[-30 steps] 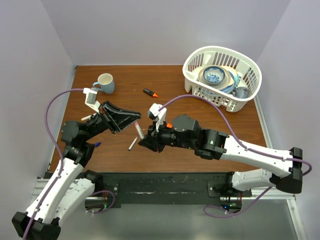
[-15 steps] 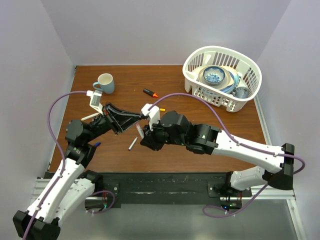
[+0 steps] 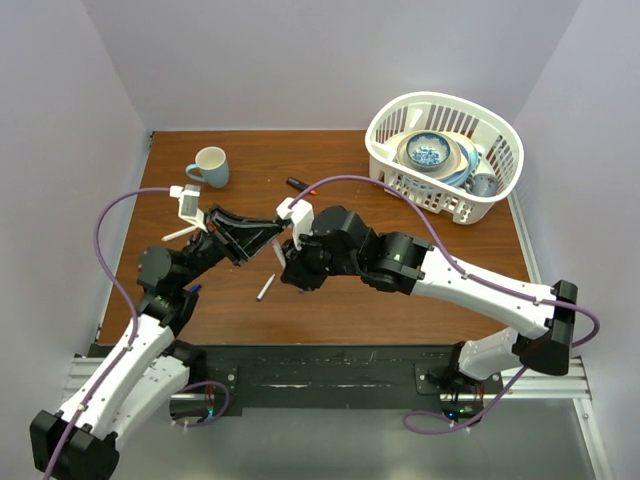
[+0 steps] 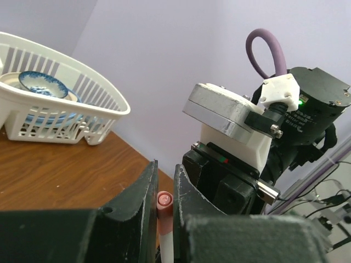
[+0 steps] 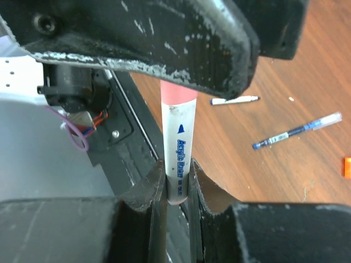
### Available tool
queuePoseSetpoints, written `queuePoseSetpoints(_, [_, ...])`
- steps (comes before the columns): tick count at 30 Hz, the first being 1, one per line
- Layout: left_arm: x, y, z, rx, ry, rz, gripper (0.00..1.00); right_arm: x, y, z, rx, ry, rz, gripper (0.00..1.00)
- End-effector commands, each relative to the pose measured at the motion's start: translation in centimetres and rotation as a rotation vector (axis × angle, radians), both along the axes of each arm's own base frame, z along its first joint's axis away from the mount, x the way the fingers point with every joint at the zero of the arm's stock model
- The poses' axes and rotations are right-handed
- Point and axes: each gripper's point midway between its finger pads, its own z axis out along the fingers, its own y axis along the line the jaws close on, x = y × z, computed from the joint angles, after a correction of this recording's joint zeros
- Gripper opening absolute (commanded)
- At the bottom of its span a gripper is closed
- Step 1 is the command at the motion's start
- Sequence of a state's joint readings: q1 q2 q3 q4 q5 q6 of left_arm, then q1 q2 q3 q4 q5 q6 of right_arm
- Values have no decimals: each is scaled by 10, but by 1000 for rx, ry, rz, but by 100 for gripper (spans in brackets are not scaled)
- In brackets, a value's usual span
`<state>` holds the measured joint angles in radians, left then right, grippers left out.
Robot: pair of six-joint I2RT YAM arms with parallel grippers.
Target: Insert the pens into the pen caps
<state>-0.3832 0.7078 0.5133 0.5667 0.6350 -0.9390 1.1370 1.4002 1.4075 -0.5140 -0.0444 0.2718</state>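
The white pen's end sits inside the pink cap [image 5: 178,94], so the left gripper tilts down, lowers to the tabletop beside the blue pen and releases next.
A white pen [image 5: 178,143] with blue print stands between my two grippers, its end inside a pink pen cap [image 5: 178,94]. My right gripper [image 5: 177,170] is shut on the lower barrel. My left gripper [image 4: 165,178] is shut on the pink cap [image 4: 164,201], with the white barrel [image 4: 166,244] running down below it. From above, the left gripper [image 3: 279,230] and right gripper [image 3: 286,264] meet tip to tip over the table's middle, and the pen [image 3: 279,250] is a short sliver between them.
Loose pens lie on the wooden table [image 3: 350,300]: a grey one [image 3: 265,288], a black and orange marker [image 3: 298,185], a white one [image 3: 180,233] and a blue one [image 3: 192,290]. A mug [image 3: 210,166] stands back left. A white basket [image 3: 497,190] of dishes stands back right.
The right arm has shifted slightly left and towards the back, its gripper and pen staying up against the left gripper. The left arm shifted slightly right. Both grips stayed shut.
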Motion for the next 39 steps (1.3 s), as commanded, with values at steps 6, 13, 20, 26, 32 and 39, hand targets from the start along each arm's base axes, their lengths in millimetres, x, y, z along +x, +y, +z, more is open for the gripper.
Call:
queuePoseSetpoints(6, [-67, -32, -90, 126, 426, -400, 0, 35, 6, 271, 721, -486, -77, 0])
queuePoseSetpoints(13, [-67, -37, -126, 220, 492, -337, 0, 43, 5, 269, 700, -503, -107, 0])
queuePoseSetpoints(20, [-69, -53, -132, 242, 515, -334, 0, 55, 11, 241, 651, -475, -140, 0])
queuePoseSetpoints(26, [-34, -57, -105, 250, 492, -201, 0, 48, -6, 210, 626, -419, -157, 0])
queuePoseSetpoints(32, [12, -59, -80, 321, 493, -32, 0, 36, -24, 135, 574, -278, -187, 31])
queuePoseSetpoints(39, [61, -59, -70, 413, 467, 112, 0, 13, -60, 72, 540, -111, -241, 51])
